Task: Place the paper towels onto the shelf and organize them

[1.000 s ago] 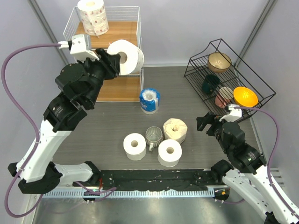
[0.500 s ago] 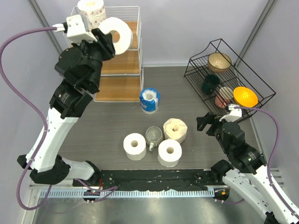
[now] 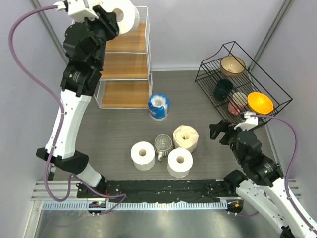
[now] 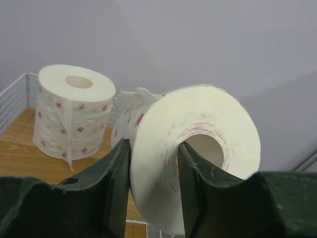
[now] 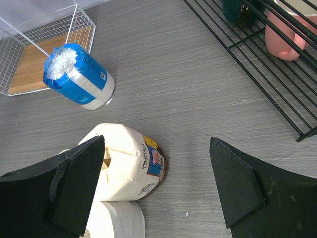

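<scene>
The red-dotted roll in my left gripper needs to go down and outward next, onto the shelf's top board (image 3: 130,39), beside the upright roll, because the wood is empty there.
My left gripper (image 3: 113,15) is shut on a red-dotted paper roll (image 3: 125,15), one finger (image 4: 190,183) inside its core, and holds it on its side above the top board of the white wire shelf (image 3: 124,64). In the left wrist view the gripper (image 4: 153,171) holds this roll (image 4: 198,106) beside a second red-dotted roll (image 4: 74,114) standing upright on the top board (image 4: 20,144). On the table stand a blue-wrapped roll (image 3: 158,106), a cream ragged roll (image 3: 185,138) and two white rolls (image 3: 143,155) (image 3: 180,161). My right gripper (image 3: 219,132) is open and empty, right of the cream roll (image 5: 129,166).
A clear glass mug (image 3: 162,144) stands among the three near rolls. A black wire rack (image 3: 237,74) with bowls stands at the back right. The right wrist view also shows the blue roll (image 5: 79,84), the shelf's lowest board (image 5: 34,59) and the rack (image 5: 257,39).
My left arm has lifted the dotted roll from in front of the middle tier up to above the top board. The right arm has not moved.
</scene>
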You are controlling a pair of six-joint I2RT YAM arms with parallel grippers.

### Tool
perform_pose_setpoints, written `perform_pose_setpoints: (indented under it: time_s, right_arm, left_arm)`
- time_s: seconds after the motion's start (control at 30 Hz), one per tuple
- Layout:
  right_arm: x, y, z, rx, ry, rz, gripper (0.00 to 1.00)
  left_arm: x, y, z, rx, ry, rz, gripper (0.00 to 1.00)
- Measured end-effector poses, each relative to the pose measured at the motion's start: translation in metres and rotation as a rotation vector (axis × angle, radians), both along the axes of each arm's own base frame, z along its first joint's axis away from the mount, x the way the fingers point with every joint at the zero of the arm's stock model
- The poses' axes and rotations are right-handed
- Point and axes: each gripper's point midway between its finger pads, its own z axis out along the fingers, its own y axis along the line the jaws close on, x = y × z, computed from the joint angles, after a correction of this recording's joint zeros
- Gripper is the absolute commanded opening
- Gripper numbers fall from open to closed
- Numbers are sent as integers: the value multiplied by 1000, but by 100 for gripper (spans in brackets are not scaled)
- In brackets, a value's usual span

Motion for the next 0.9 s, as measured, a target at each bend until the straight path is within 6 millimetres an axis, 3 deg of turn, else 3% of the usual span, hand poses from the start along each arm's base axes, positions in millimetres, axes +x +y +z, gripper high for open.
perform_pose_setpoints:
  time_s: [0.2, 0.63, 0.9]
  right_arm:
    - [-1, -1, 2, 5, -7, -1, 92]
    - [-1, -1, 3, 7, -12, -3, 92]
    - [-2, -2, 3, 9, -15, -3, 92]
  left_arm:
    - [18, -23, -15, 0, 32, -77, 35]
    - [34, -10, -18, -15, 36, -48, 35]
    - [59, -10, -41, -16, 87, -44, 35]
